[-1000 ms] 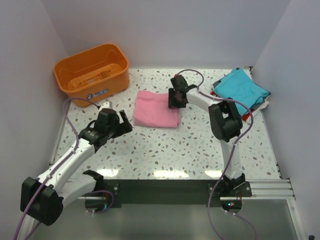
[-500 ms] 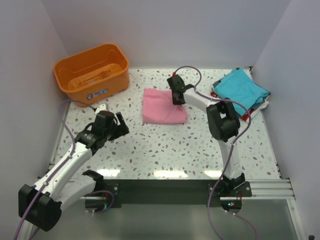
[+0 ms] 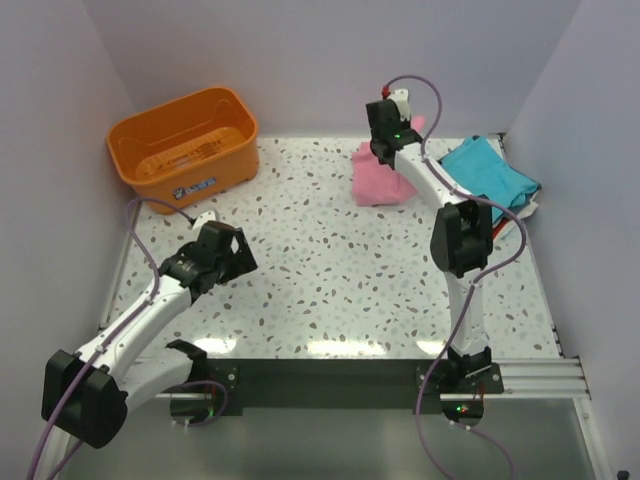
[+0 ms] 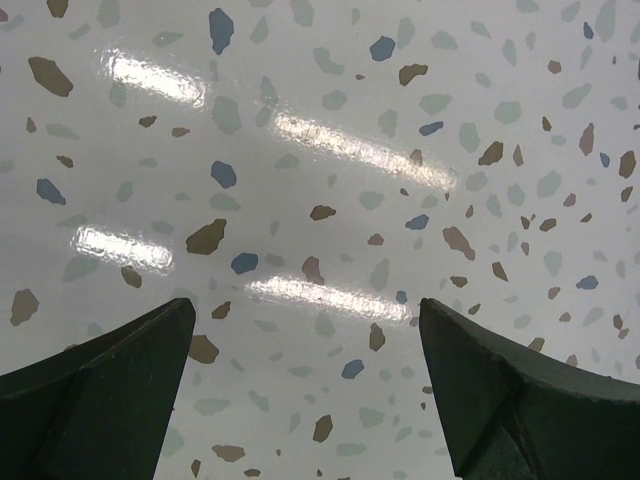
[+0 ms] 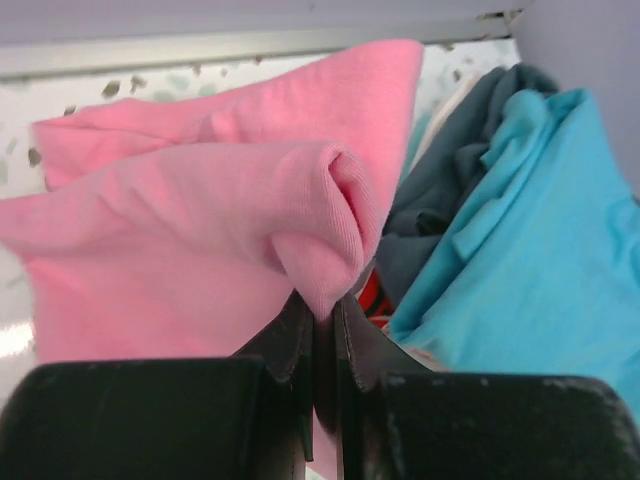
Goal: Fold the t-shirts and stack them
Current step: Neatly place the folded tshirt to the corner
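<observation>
The pink t-shirt still hangs beside the stack, so my right gripper will next rise toward the right in the top view, then lower over the teal t-shirt (image 3: 490, 175).
My right gripper (image 3: 384, 135) is shut on the folded pink t-shirt (image 3: 378, 180) and holds it lifted at the back of the table, left of the stack. In the right wrist view the pink t-shirt (image 5: 230, 200) bunches between my closed fingers (image 5: 290, 340). The stack at the back right has a teal t-shirt (image 3: 490, 175) on top, with red and white ones showing at its edge; the teal t-shirt (image 5: 520, 240) lies just right of the pink one. My left gripper (image 3: 238, 250) is open and empty above bare table, its fingers (image 4: 110, 390) wide apart.
An orange plastic basket (image 3: 185, 145) stands at the back left. White walls close in the table on the left, back and right. The speckled table top (image 3: 340, 280) lies between the arms.
My right gripper has lifted the pink t-shirt off the middle of the table and carried it back and right, towards the stack. My left gripper has drawn back a little.
</observation>
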Robot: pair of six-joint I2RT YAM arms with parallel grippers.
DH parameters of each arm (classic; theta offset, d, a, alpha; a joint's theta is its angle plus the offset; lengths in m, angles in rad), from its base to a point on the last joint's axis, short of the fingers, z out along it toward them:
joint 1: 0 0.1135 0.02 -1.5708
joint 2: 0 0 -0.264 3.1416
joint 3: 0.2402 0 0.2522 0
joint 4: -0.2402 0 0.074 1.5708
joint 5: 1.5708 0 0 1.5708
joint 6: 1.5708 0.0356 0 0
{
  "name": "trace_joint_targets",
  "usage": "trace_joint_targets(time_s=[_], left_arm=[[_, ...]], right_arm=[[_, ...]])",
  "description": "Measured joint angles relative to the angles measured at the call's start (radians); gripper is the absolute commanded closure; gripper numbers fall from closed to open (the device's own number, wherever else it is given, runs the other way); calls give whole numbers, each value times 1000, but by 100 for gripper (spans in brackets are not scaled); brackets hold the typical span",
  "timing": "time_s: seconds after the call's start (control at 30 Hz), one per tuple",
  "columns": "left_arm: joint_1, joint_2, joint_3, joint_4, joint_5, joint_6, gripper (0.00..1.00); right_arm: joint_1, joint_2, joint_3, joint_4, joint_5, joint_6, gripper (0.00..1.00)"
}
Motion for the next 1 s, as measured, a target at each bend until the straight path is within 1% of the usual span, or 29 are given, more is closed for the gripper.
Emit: trace_joint_targets(time_s=[0.2, 0.3, 0.53, 1.0], left_arm=[[0, 29, 0, -3, -8, 0, 0], [0, 50, 0, 2, -6, 0, 0], [0, 91, 0, 16, 2, 0, 0], [0, 95, 0, 21, 16, 1, 0]], right_arm=[[-58, 40, 157, -31, 53, -36, 100], [-84, 55, 201, -53, 61, -43, 100], [-146, 56, 242, -105, 60, -42, 100], [-266, 8, 310, -214, -49, 12, 100]])
